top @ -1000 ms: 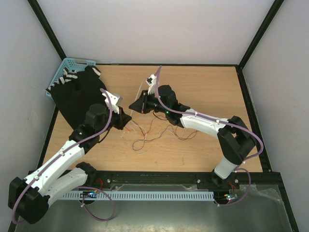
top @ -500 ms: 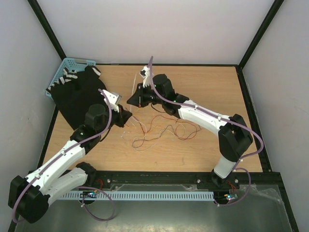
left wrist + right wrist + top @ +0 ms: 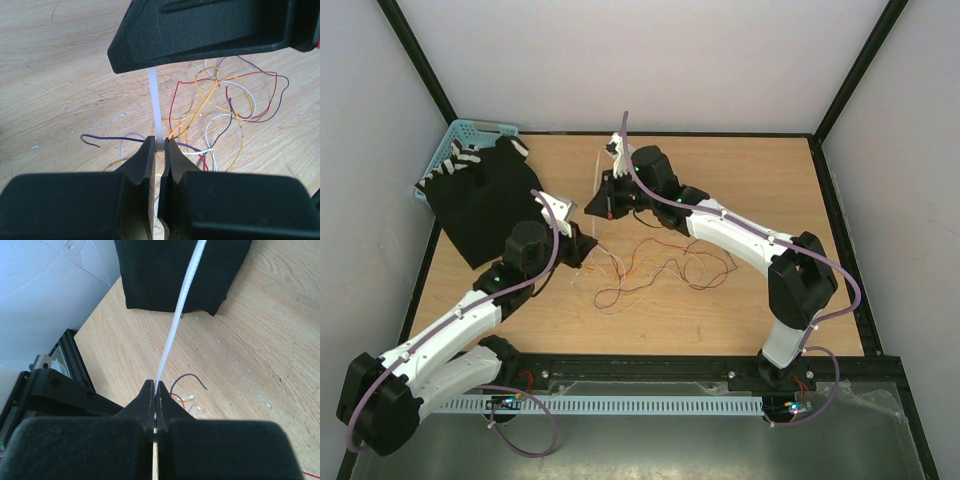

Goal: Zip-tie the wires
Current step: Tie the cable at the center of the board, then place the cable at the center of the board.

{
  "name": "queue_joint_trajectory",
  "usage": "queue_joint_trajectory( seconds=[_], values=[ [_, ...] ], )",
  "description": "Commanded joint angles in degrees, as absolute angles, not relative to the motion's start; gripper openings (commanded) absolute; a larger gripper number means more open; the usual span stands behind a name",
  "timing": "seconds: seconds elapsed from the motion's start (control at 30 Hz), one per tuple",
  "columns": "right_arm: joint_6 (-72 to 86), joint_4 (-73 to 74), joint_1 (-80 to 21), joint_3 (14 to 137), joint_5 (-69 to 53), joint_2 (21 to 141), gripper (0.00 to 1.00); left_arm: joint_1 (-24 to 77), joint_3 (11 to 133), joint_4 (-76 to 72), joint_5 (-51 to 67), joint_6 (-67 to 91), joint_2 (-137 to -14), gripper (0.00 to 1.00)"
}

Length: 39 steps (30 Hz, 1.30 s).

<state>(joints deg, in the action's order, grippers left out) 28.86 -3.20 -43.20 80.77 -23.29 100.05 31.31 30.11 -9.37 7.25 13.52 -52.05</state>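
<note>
The left gripper will next move outward, to the right in the top view and down, and it will let go of the zip tie [image 3: 156,107] beyond the tangle of wires, where bare wood shows.
The wires [image 3: 655,270] lie in a loose tangle of red, orange, white and dark strands on the wooden table. They also show in the left wrist view [image 3: 225,100]. My left gripper [image 3: 582,246] [image 3: 159,145] is shut on the head end of the zip tie [image 3: 156,107], high over the tangle's left edge. The pale strip runs up from there to my right gripper [image 3: 599,205] [image 3: 154,388], which is shut on its other part. The free end of the zip tie [image 3: 181,302] sticks out past the right fingertips. Whether the tie loops around any strands is hidden.
A black cloth [image 3: 485,200] lies at the back left, partly over a blue basket [image 3: 460,148]. The cloth also shows in the right wrist view [image 3: 180,270]. Black frame posts and white walls enclose the table [image 3: 770,190].
My right gripper has moved left and toward the back with the zip tie strip, drawing it up. My left gripper has shifted slightly right, still holding the tie's head.
</note>
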Motion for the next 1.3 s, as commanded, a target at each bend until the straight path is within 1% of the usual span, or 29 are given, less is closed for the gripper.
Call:
queue_joint_trajectory(
  seconds=[0.0,0.17,0.37,0.67,0.7,0.77,0.87,0.93,0.97,1.0,1.03,1.1,1.17,1.27],
  values=[
    [28.0,-7.7,-41.9,86.4,-22.5,99.5,0.0,33.0,27.4,-5.0,7.4,14.6,-53.7,0.0],
    [29.0,-8.0,-41.9,86.8,-24.2,99.4,0.0,34.2,27.5,-5.6,5.9,14.8,-55.5,0.0],
    [28.4,-8.0,-41.8,85.5,-23.7,97.6,0.0,34.5,28.6,-5.7,5.1,15.1,-58.3,0.0],
    [27.4,-8.3,-38.8,80.9,-26.2,93.8,0.0,34.5,32.0,-5.5,5.5,15.6,-60.0,0.0],
    [27.2,-8.3,-38.0,79.6,-26.5,92.8,0.03,34.6,32.9,-5.2,5.4,15.4,-59.8,0.0],
    [27.0,-8.4,-35.8,76.5,-27.1,89.7,0.28,34.7,35.2,-4.0,5.0,14.7,-60.6,0.0],
    [26.5,-8.6,-31.4,69.9,-26.8,84.0,0.54,35.2,39.5,-2.6,5.0,13.7,-64.3,0.0],
    [26.0,-8.4,-28.0,65.7,-25.4,79.4,0.69,36.3,42.2,-2.5,4.6,13.6,-67.8,0.0],
    [25.8,-8.2,-25.2,63.7,-24.4,76.9,0.74,37.0,43.7,-2.5,4.2,14.0,-69.8,0.0],
    [26.0,-7.6,-22.8,61.6,-23.1,74.2,0.82,38.0,45.2,-2.4,3.6,14.4,-71.9,0.0],
    [26.9,-7.4,-20.3,59.4,-21.6,71.6,0.86,39.0,47.0,-2.4,3.1,14.7,-74.4,0.0],
    [29.0,-9.4,-15.6,53.8,-19.4,65.9,0.9,41.1,50.7,-2.5,2.0,15.1,-78.9,0.0],
    [29.1,-9.8,-10.8,50.7,-20.3,62.6,0.91,42.8,54.6,-2.4,0.7,15.6,-83.3,0.0],
    [28.5,-7.1,-4.8,49.9,-24.7,62.3,0.91,43.2,61.2,-1.7,-1.3,17.1,-90.3,0.0]
  ],
)
